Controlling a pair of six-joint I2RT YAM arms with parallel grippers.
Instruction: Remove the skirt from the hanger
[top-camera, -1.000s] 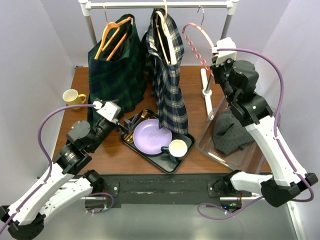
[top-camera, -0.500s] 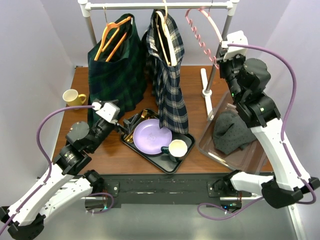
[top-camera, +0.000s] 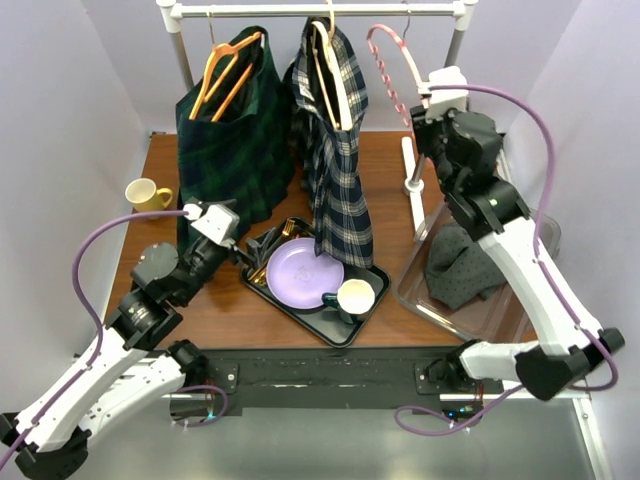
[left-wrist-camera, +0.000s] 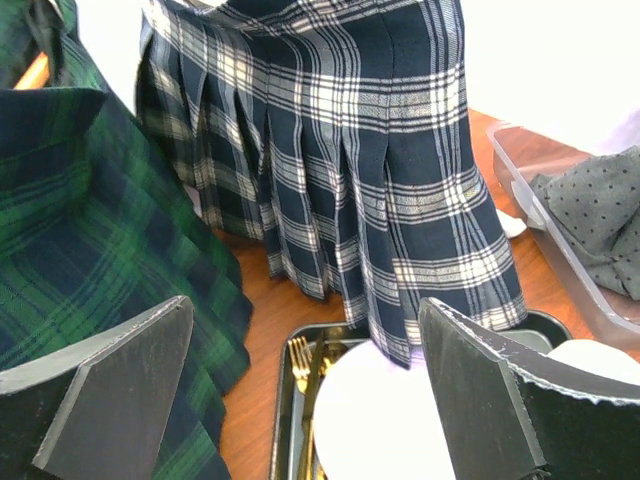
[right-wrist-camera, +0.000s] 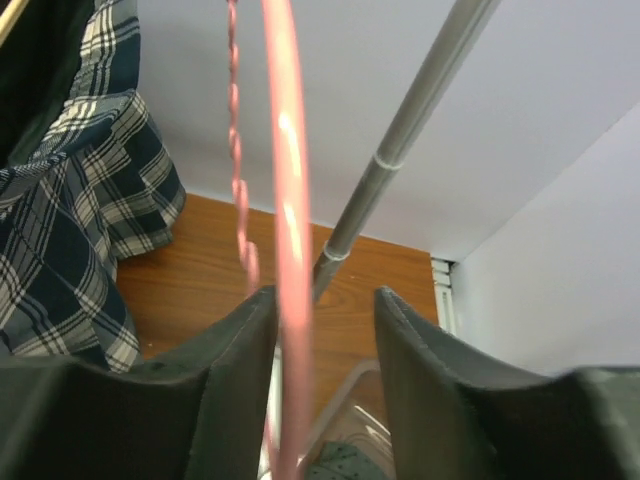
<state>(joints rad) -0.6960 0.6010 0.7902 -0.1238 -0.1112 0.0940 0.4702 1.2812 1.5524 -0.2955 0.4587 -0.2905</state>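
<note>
The robot will raise its left gripper outward and to the right in the top view, onto the cream hanger's near end (top-camera: 346, 122), because the navy skirt is hanging on the hanger.
A bare pink hanger (top-camera: 388, 72) hangs by its hook at the rail (top-camera: 320, 10). My right gripper (top-camera: 420, 108) is at the hanger's lower end. In the right wrist view the pink hanger (right-wrist-camera: 286, 200) runs beside the left finger, and the right gripper (right-wrist-camera: 325, 300) is only partly open. A grey dotted skirt (top-camera: 460, 265) lies in a clear bin (top-camera: 428, 298). A navy plaid skirt (top-camera: 340, 170) and a green plaid skirt (top-camera: 232, 140) hang on their hangers. My left gripper (top-camera: 250, 255) is open and empty, and its view (left-wrist-camera: 305, 320) faces the navy skirt (left-wrist-camera: 400, 160).
A black tray (top-camera: 300, 312) holds a purple plate (top-camera: 303, 272), gold cutlery and a cup (top-camera: 355, 297). A yellow mug (top-camera: 145, 193) stands at the left. The rack's right pole (top-camera: 430, 120) stands close by my right gripper. Walls close both sides.
My right arm has shifted a little left. The left arm has not moved.
</note>
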